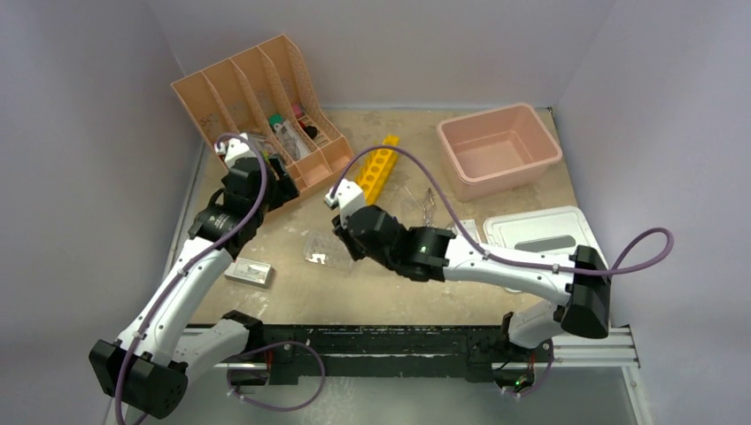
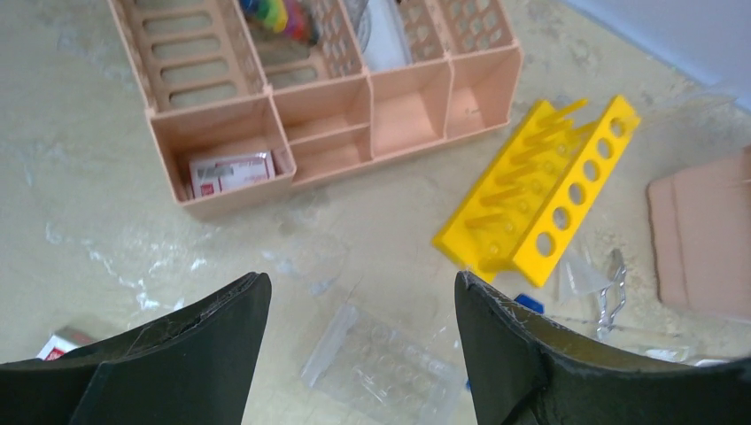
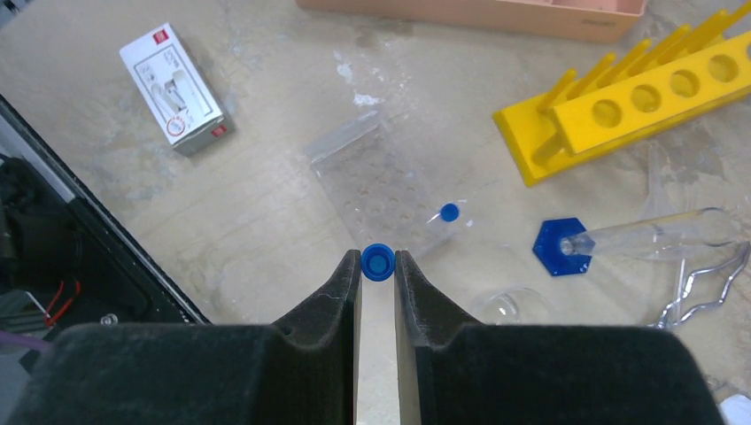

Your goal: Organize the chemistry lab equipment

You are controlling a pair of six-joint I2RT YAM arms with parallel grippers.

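Note:
The clear plate already holds one blue-capped tube. My right gripper will next lower its own blue-capped tube onto the clear plate's end (image 3: 420, 237) beside the other blue cap and release it.
My right gripper (image 3: 378, 266) is shut on a small blue-capped tube (image 3: 378, 262), held above the table near a clear well plate (image 3: 376, 181). A second blue-tipped tube (image 3: 445, 215) lies on that plate. A clear cylinder with a blue hexagonal base (image 3: 558, 246) lies on its side to the right, next to the metal tongs (image 3: 700, 292). My left gripper (image 2: 363, 292) is open and empty above the same clear plate (image 2: 385, 359), in front of the peach organizer (image 2: 328, 97). A white packet (image 2: 230, 171) lies in the organizer's front left compartment.
A yellow tube rack (image 1: 376, 166) lies mid-table. The pink tub (image 1: 498, 149) stands at the back right with its white lid (image 1: 540, 230) in front. A white box (image 1: 248, 273) lies near the front left edge. A clear glass dish (image 3: 509, 305) lies by the right fingers.

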